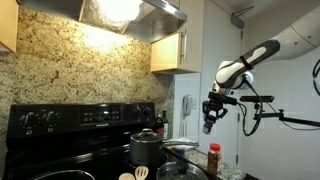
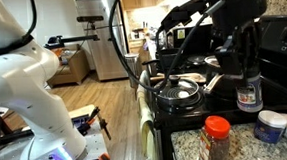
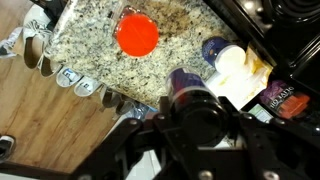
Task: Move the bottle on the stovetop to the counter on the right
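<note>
The gripper turns next and lowers the bottle (image 2: 248, 96) onto the bare speckled counter beside the red-lidded jar to release it, since that patch is clear of packets.
My gripper (image 1: 209, 116) is shut on the small dark bottle (image 2: 248, 96) with a bluish-purple label and holds it in the air. In an exterior view the gripper (image 2: 245, 72) hangs over the pale speckled counter (image 2: 188, 147), beside the black stovetop (image 2: 191, 115). In the wrist view the bottle's black top (image 3: 183, 80) sits between the jaws (image 3: 192, 105), with the counter (image 3: 90, 45) below. The stovetop with its raised knob panel (image 1: 80, 118) lies left of the gripper.
A red-lidded jar (image 2: 218, 136) stands on the counter close below the gripper; it also shows in the wrist view (image 3: 136, 35) and by the range (image 1: 213, 156). A steel pot (image 1: 146, 147) sits on the stovetop. A white-lidded tub (image 2: 270, 127) and packets (image 3: 285, 98) crowd the counter.
</note>
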Available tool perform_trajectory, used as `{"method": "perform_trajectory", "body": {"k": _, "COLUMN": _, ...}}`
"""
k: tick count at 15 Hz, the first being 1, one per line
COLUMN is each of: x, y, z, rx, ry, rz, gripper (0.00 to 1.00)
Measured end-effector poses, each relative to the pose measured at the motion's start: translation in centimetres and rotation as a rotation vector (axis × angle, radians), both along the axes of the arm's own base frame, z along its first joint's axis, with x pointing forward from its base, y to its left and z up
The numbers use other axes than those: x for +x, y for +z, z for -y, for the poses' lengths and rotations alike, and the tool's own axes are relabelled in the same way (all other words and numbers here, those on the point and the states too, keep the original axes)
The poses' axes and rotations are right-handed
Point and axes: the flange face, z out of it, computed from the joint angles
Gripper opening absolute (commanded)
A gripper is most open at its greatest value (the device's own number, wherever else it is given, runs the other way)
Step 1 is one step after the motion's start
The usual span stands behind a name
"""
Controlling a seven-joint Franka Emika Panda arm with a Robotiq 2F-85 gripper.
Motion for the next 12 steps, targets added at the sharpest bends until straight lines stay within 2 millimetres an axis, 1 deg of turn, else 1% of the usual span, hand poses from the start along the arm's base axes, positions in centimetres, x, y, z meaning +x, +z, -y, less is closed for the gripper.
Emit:
{"method": "perform_trajectory", "body": {"k": 2, "x": 0.0, "y": -0.1, "z": 0.2, "rx": 0.005, "ry": -0.019, "rz": -0.001, "gripper": 0.25}}
{"method": "perform_trajectory", "body": {"k": 4, "x": -0.3, "y": -0.6, "z": 1.2, "rx": 0.03, "ry": -0.07, "rz": -0.001, "gripper": 0.25}}
{"method": "perform_trajectory", "body": {"k": 9, "x": -1.8, "y": -3.5, "z": 4.9, "rx": 0.151, "ry": -0.214, "rz": -0.013, "gripper": 0.25}}
{"method": "perform_trajectory", "body": {"k": 12, "x": -2.3, "y": -5.2, "z": 6.4, "rx": 0.193, "ry": -0.264, "rz": -0.042, "gripper": 0.25}}
